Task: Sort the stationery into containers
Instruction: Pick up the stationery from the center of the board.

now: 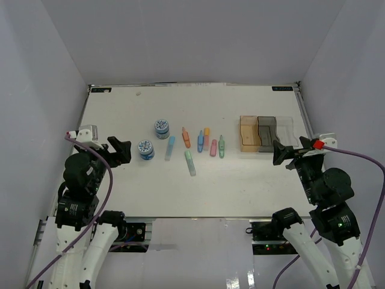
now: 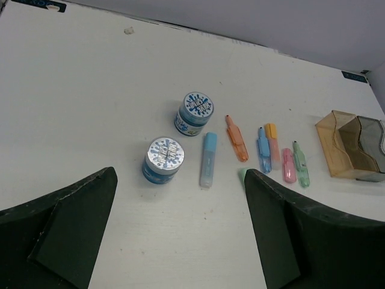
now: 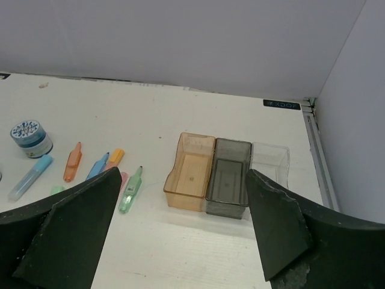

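Note:
My left gripper swings down and to the right in the top view next, tipping over the lid of the near tub (image 2: 163,158), which stands closest to my open gripper.
Two round blue-and-white tubs (image 1: 161,127) (image 1: 146,149) stand left of centre. Beside them lie a light blue stick (image 1: 170,147), an orange stick (image 1: 186,137), a blue stick (image 1: 200,141), a pink stick (image 1: 213,147), a green stick (image 1: 221,146) and a mint stick (image 1: 190,162). The amber bin (image 1: 248,133), grey bin (image 1: 266,133) and clear bin (image 1: 286,131) stand in a row at the right, all empty. My left gripper (image 1: 123,150) is open and empty, left of the near tub (image 2: 164,158). My right gripper (image 1: 281,152) is open and empty, just in front of the bins (image 3: 192,171).
An orange-capped pale pink stick (image 1: 206,138) lies next to the blue one. The white table (image 1: 120,186) is walled in by grey panels on three sides. A raised rail (image 1: 305,114) runs along the right edge, close to the right of the clear bin.

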